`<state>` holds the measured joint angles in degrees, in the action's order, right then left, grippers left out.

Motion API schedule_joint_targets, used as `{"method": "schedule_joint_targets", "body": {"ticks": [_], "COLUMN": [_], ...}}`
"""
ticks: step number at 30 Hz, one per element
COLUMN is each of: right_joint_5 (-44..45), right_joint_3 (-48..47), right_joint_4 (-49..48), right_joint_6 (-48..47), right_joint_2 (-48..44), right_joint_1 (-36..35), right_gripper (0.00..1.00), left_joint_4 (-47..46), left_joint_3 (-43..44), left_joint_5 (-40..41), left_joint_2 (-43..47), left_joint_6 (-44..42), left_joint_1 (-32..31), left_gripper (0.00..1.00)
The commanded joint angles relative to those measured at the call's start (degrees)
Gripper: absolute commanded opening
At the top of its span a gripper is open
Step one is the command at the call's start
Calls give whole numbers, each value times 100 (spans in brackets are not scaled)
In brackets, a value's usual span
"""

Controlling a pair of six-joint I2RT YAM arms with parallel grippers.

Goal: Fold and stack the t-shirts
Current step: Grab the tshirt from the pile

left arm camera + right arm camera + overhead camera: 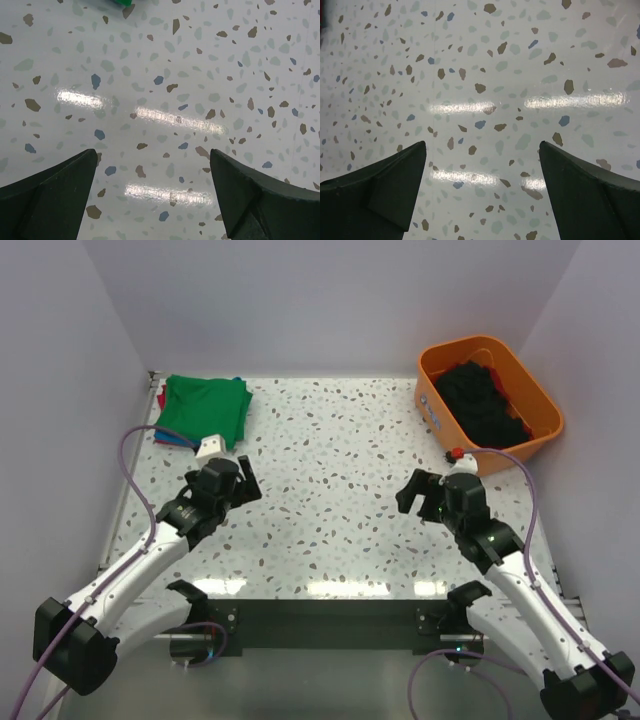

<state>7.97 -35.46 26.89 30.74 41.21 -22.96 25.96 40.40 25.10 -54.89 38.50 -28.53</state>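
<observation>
My right gripper lifts over the bin's rim next and moves down onto the t-shirt's far end (464,377). The black t-shirt lies outward behind the bin's side.
A stack of folded t-shirts (202,412), green on top with red and blue edges below, lies at the back left of the table; a green corner shows at the top of the left wrist view (120,2). An orange bin (533,390) at the back right holds dark crumpled t-shirts (482,400). My left gripper (243,477) is open and empty above bare tabletop, in front of the stack. My right gripper (412,494) is open and empty over the table, in front of the bin. Both wrist views show only speckled tabletop between the fingers (55,192) (380,190).
The speckled white table (330,480) is walled by white panels at the back and sides. The left wrist's white camera mount is by the stack's front edge. A red part of the right wrist's camera mount shows by the bin's front corner.
</observation>
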Motion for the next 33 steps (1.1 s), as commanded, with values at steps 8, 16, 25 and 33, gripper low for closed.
{"method": "schedule_joint_targets", "body": {"ticks": [8,16,25,33], "right_joint_5": [288,1311,1436,795], "right_joint_3": [-733,-3368,-6779,-9381], "right_joint_4": [-862,-26,808,1669], "right_joint_6": [-244,-93,-735,-868], "right_joint_2": [1245,3547,6248,8674], "right_joint_1": [2,995,2207,2885], "right_gripper": [99,99,99,96], "left_joint_4": [-117,-416,-478,-548], "left_joint_3": [3,-182,-243,-191], "left_joint_5": [486,706,847,952], "left_joint_2": [-118,-180,-241,-417], "left_joint_6": [43,-71,-115,-203], "left_joint_1": [6,6,6,14], "left_gripper": [100,100,100,100]}}
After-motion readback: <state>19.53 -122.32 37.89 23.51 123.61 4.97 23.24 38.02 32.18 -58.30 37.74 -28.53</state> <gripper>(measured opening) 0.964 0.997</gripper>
